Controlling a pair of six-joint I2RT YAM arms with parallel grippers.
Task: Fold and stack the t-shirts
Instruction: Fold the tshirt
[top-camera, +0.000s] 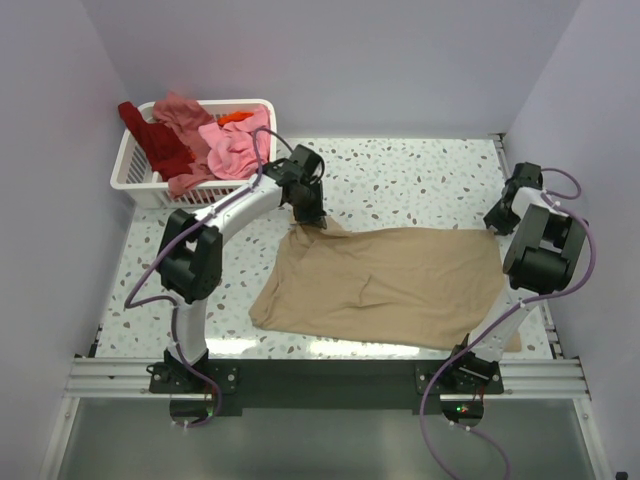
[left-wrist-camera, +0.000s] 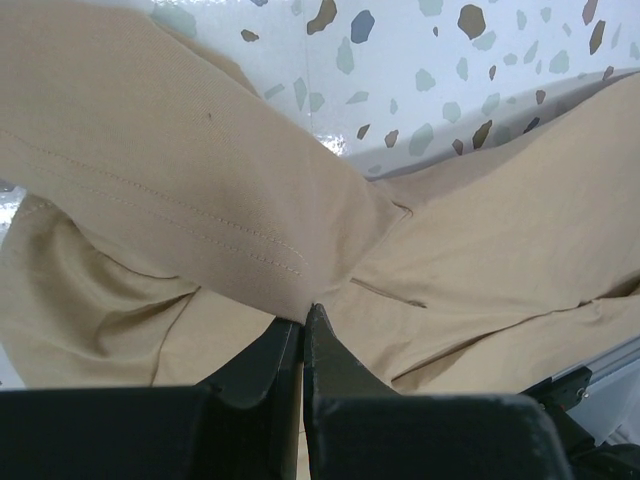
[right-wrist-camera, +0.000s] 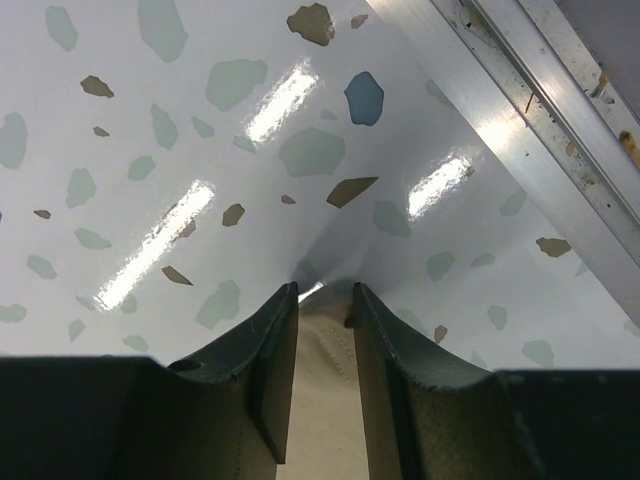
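The held far corner goes back with my left gripper over the tan shirt's body (top-camera: 321, 290) next and is released, since flat cloth lies between it and my base.
A large tan t-shirt (top-camera: 385, 285) lies spread on the speckled table; it also shows in the left wrist view (left-wrist-camera: 200, 170). My left gripper (top-camera: 312, 222) is shut on its far left corner (left-wrist-camera: 302, 318) and holds that cloth slightly bunched. My right gripper (top-camera: 494, 224) is at the shirt's far right corner, tips down on the table. Its jaws (right-wrist-camera: 325, 295) stand narrowly apart with a stitched tan hem (right-wrist-camera: 325, 400) lying between them. Dark red (top-camera: 155, 140), salmon (top-camera: 185, 115), light pink (top-camera: 235, 145) and orange (top-camera: 235, 117) shirts sit piled in the basket.
The white slatted basket (top-camera: 135, 178) stands at the far left corner of the table. A metal rail (right-wrist-camera: 540, 130) borders the table close to my right gripper. Walls enclose the left, back and right sides.
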